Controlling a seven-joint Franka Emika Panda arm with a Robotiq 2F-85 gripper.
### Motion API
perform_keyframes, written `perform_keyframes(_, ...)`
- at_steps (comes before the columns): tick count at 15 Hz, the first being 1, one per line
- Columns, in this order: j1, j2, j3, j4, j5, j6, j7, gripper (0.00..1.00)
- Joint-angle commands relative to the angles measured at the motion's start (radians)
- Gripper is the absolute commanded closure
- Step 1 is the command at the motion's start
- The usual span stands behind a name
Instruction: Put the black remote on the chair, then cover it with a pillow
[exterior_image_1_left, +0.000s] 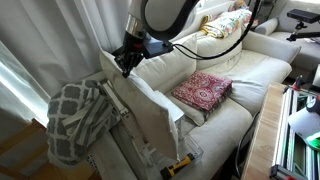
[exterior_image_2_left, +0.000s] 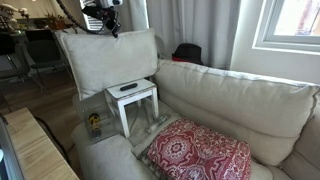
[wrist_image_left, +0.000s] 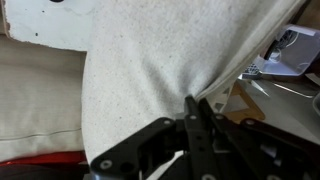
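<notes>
The black remote lies uncovered, so next I will move my gripper down and over toward the white side table's top (exterior_image_2_left: 132, 91), where the remote is, and lay the pillow across it before I release.
My gripper (exterior_image_1_left: 125, 62) is shut on the top edge of the large cream pillow (exterior_image_1_left: 148, 108) and holds it upright in the air beside the couch arm. In an exterior view the gripper (exterior_image_2_left: 109, 28) pinches the pillow (exterior_image_2_left: 108, 62) above a small white side table. The black remote (exterior_image_2_left: 128, 87) lies on that table's top, in front of the pillow. The cream couch (exterior_image_2_left: 235, 100) shows in both exterior views (exterior_image_1_left: 235, 70). In the wrist view the shut jaws (wrist_image_left: 192, 104) bunch the pillow fabric (wrist_image_left: 150, 55).
A red patterned cushion (exterior_image_1_left: 202, 90) lies on the seat and also shows nearer the camera (exterior_image_2_left: 200, 155). A grey-and-white lattice blanket (exterior_image_1_left: 78, 118) hangs over the arm. The white side table (exterior_image_2_left: 140, 100) stands by the couch. A yellow item (exterior_image_2_left: 95, 122) lies below it. A wooden surface (exterior_image_2_left: 30, 150) is nearby.
</notes>
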Motion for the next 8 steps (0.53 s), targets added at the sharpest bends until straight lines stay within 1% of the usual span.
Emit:
perform_keyframes(1, 0.005, -0.013, -0.062, -0.042, -0.069, 0.017, 0.052, 0.99)
perform_keyframes(5, -0.025, -0.027, -0.101, -0.084, -0.080, -0.023, 0.048, 0.99)
perform_keyframes(8, -0.047, -0.032, -0.127, -0.121, -0.088, -0.073, 0.045, 0.99)
